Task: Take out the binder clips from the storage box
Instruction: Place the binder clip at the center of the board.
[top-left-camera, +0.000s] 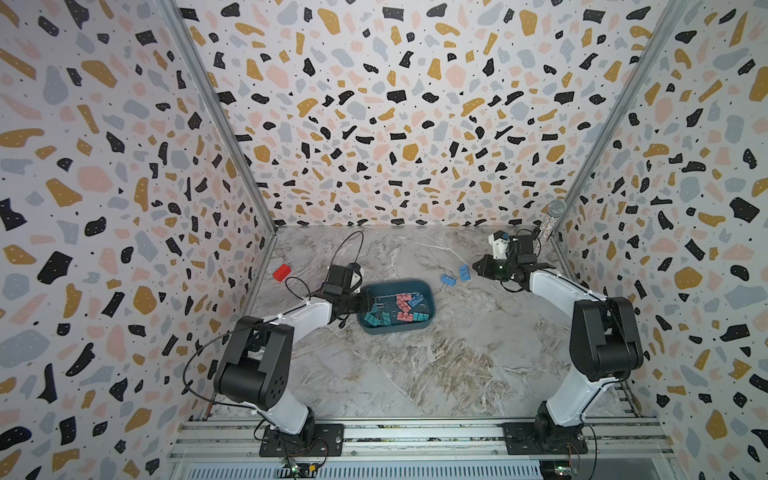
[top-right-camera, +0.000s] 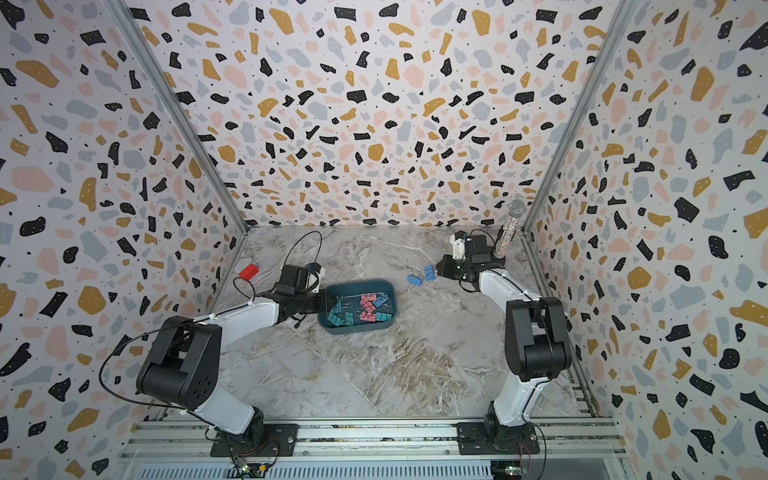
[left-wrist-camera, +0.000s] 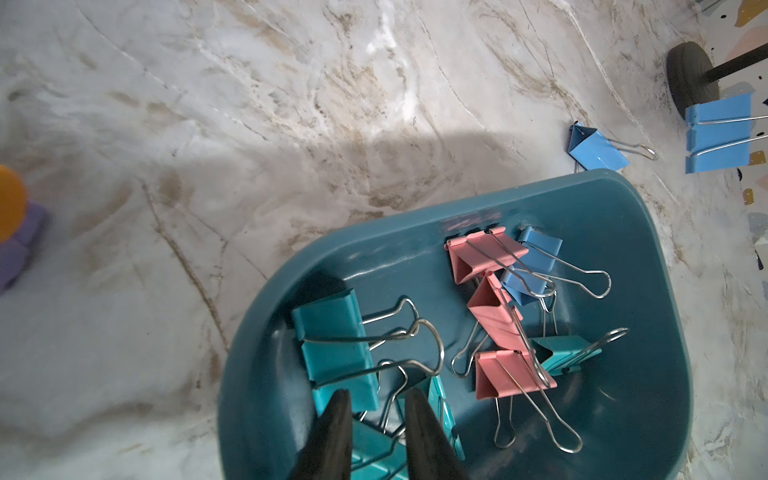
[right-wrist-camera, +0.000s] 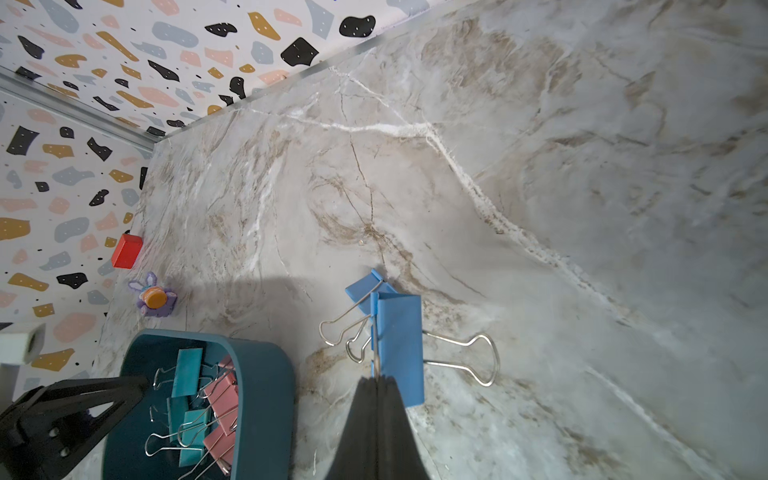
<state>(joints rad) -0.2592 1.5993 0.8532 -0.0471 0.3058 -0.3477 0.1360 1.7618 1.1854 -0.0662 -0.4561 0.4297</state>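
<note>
My right gripper moves down and releases the wire handle on the bare tabletop beside the lying blue clip next, as the held clip hangs above.
The dark teal storage box (top-left-camera: 395, 283) (top-right-camera: 360, 283) sits mid-table and holds several teal (left-wrist-camera: 332, 340), pink (left-wrist-camera: 494, 320) and blue (left-wrist-camera: 534, 262) binder clips. My left gripper (left-wrist-camera: 378, 403) (top-left-camera: 365, 303) reaches into the box's left end, jaws narrowly apart and holding nothing, above the teal clips. My right gripper (right-wrist-camera: 376, 380) (top-left-camera: 476, 268) is right of the box, shut on the wire handle of a blue clip (right-wrist-camera: 399, 345) (top-left-camera: 464, 272) well above the table. Another blue clip (top-left-camera: 447, 279) (right-wrist-camera: 361, 291) lies on the table beside it.
A red block (top-left-camera: 281, 272) (right-wrist-camera: 126, 250) and a small purple-and-orange toy (right-wrist-camera: 154, 297) (left-wrist-camera: 16, 232) sit near the left wall. A glittery microphone (top-left-camera: 548, 224) leans in the far right corner behind the right arm. Patterned walls close in three sides.
</note>
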